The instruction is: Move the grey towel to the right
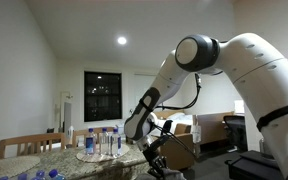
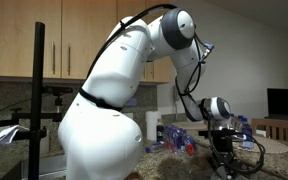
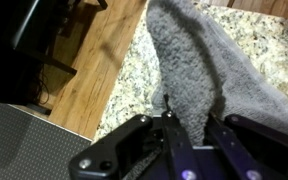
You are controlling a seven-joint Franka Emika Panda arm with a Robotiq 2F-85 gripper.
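The gripper turns next and drags the bunched fold toward the bare speckled counter to its left in the wrist view. Then it releases the fold there, since the counter leaves room.
The grey towel (image 3: 199, 65) is a fuzzy cloth lying on the speckled granite counter (image 3: 134, 75) in the wrist view. My gripper (image 3: 189, 125) is shut on a bunched fold of the towel, with the fabric pinched between the two dark fingers. In both exterior views the gripper (image 1: 156, 160) (image 2: 224, 160) is low at the counter edge, and the towel itself can be seen bunched under it at the bottom.
The counter edge runs close to the towel, with wooden floor (image 3: 89, 60) below. A tray of water bottles (image 1: 102, 145) stands on the counter behind the arm. A dark grid-patterned object (image 3: 24, 140) is at lower left of the wrist view.
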